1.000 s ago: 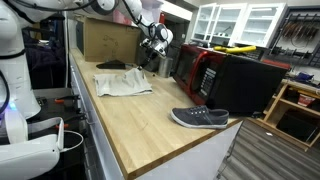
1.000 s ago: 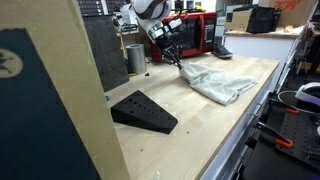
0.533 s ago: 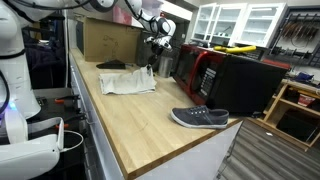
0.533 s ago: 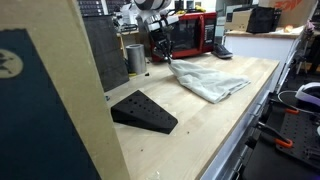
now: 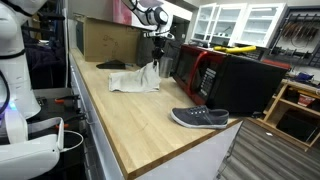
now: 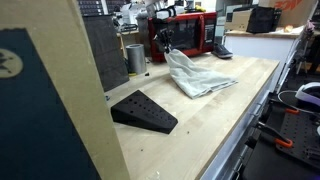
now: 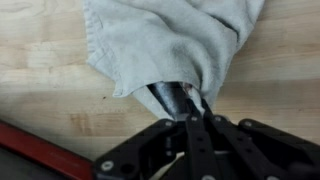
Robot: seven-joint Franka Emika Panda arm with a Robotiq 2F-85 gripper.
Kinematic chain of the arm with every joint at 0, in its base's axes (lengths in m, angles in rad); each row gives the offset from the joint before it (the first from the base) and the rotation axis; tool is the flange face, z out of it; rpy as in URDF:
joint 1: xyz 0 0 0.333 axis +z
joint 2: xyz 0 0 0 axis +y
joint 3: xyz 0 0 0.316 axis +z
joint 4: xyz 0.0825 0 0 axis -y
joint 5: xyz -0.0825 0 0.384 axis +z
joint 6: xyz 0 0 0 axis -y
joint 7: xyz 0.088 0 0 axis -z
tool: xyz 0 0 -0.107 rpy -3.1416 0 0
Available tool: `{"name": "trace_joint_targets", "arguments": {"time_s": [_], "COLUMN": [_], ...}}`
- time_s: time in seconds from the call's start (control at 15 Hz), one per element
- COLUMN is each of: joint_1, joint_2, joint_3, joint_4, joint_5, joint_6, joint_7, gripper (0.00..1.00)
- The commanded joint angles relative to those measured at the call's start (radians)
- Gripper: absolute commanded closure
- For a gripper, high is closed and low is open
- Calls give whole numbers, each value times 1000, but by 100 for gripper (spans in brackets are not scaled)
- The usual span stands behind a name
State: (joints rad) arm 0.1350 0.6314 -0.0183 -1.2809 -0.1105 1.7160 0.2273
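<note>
The raised fold goes back with my gripper over the towel's flat part point(image 5: 127, 82) point(image 7: 205, 14) next for release there, as that flat part lies back from the gripper.
A light grey towel point(image 5: 138, 78) lies on the wooden countertop point(image 5: 140, 125), with one corner lifted off the wood. My gripper point(image 5: 157, 60) is shut on that corner and holds it above the counter, so the cloth hangs down from it. It shows the same in the other exterior view, gripper point(image 6: 166, 47) above towel point(image 6: 200, 78). In the wrist view the towel point(image 7: 170, 45) drapes from the closed fingers point(image 7: 190, 108) over the wood.
A grey shoe point(image 5: 200, 118) lies near the counter's front end. A red microwave point(image 5: 205, 72) and a cardboard box point(image 5: 108, 40) stand at the back. A black wedge point(image 6: 142, 110) and a metal cup point(image 6: 135, 58) stand on the counter too.
My gripper has risen with the towel corner in it. The towel has been pulled up and bunched toward the gripper, sliding across the counter.
</note>
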Motion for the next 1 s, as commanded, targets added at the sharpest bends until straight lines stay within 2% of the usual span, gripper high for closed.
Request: {"name": "trace_joint_targets", "arguments": {"time_s": [0.0,0.27,0.47,0.93], "joint_1": [-5,-6,10,35], "joint_2": [-183,-315,-406,-637], "joint_3": [7,19,37,103], "joint_4": [-238,-425,-574,-931], "joint_5": [-48,-90,-135,-217], "joint_6": [88,173,256,446], "joint_7": [-81,-121,-103,37], "gripper": [99,99,99,99]}}
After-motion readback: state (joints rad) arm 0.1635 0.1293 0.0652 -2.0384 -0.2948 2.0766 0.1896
